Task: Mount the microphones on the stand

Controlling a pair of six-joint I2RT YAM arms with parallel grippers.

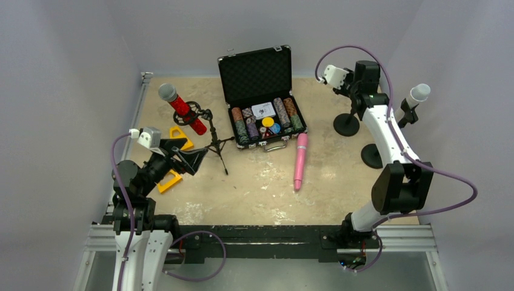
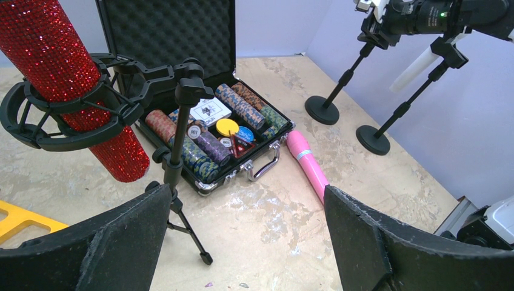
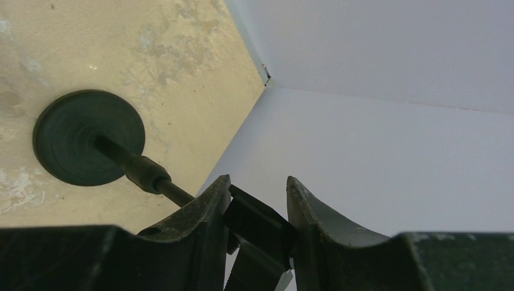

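The second stand is apart from the pink microphone (image 1: 300, 160). The clip (image 3: 262, 225) next needs to be pulled back and across toward that microphone's thick end by my right gripper.
The glittery red microphone (image 1: 181, 111) sits tilted in the shock mount of a black tripod stand (image 1: 214, 140); it also shows in the left wrist view (image 2: 73, 91). The pink microphone (image 1: 300, 160) lies flat on the table, also in the left wrist view (image 2: 310, 168). The white microphone (image 1: 416, 96) is held in the clip of a round-base stand (image 1: 371, 156) at the far right. My left gripper (image 1: 189, 159) is open and empty, high beside the tripod. My right gripper (image 1: 350, 92) is shut on the black clip (image 3: 262, 225) of the second round-base stand (image 1: 347, 124).
An open black case (image 1: 262, 73) of poker chips stands at the back middle. Yellow plastic pieces (image 1: 177, 134) lie at the left by my left arm. Grey walls close in the table on the left, back and right.
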